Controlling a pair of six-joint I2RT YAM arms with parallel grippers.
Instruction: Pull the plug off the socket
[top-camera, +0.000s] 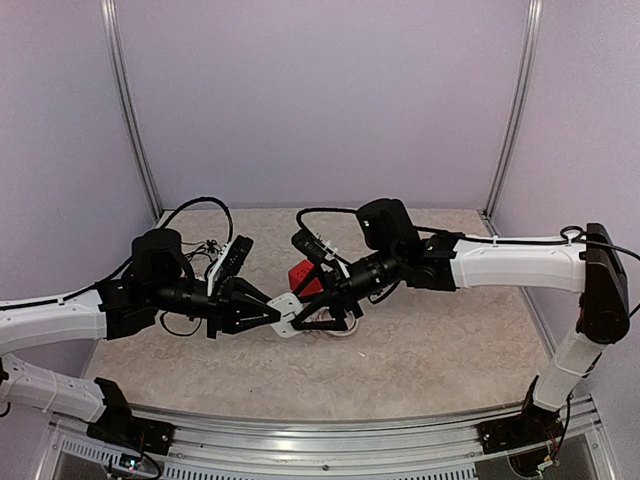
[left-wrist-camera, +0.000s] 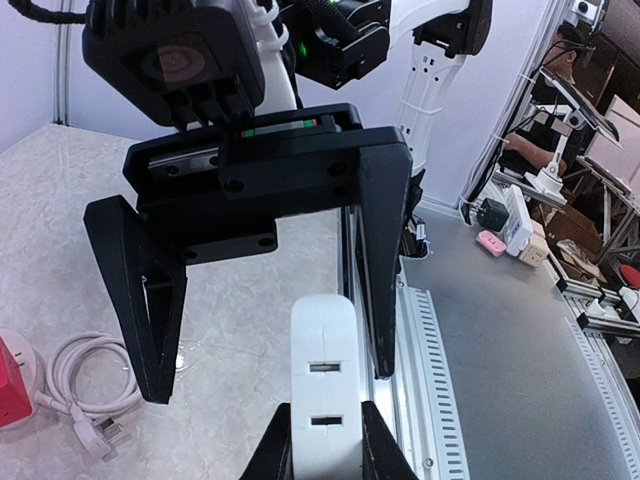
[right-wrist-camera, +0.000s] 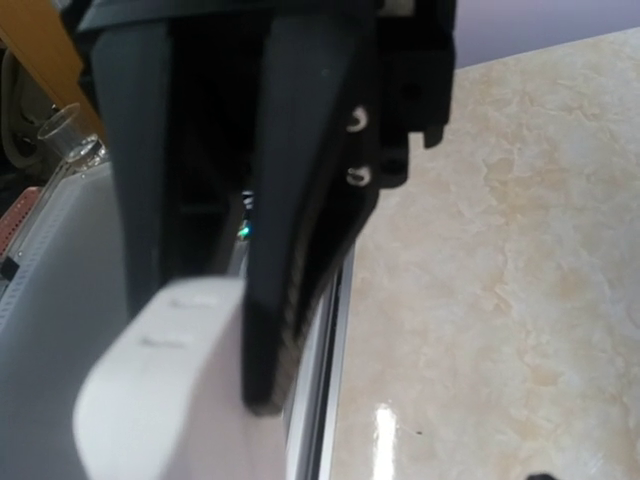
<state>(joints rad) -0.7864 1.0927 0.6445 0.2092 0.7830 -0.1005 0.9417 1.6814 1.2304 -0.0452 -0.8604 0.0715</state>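
The white piece is off the cube (top-camera: 299, 279). My left gripper should next go to the left in the top view and down to the tabletop to let go of the white piece.
The red socket cube (top-camera: 299, 279) sits on the table, at the left edge of the left wrist view (left-wrist-camera: 10, 382). A coiled white cable (left-wrist-camera: 85, 375) with a plug end (left-wrist-camera: 98, 437) lies on the table beside it. My left gripper (top-camera: 272, 316) (left-wrist-camera: 325, 432) is shut on a flat white piece with two slots (left-wrist-camera: 325, 340), held off the table and apart from the cube. My right gripper (top-camera: 298, 312) (left-wrist-camera: 270, 380) is open and straddles the tip of that piece. One of its fingers (right-wrist-camera: 268, 330) lies close against the piece's side (right-wrist-camera: 160, 400).
The marble-patterned tabletop (top-camera: 420, 350) is enclosed by lilac walls. A metal rail (top-camera: 300, 420) runs along the near edge. Black cables (top-camera: 200, 245) trail behind the left arm. Beyond the table, in the left wrist view, a floor strip holds small objects (left-wrist-camera: 500, 225).
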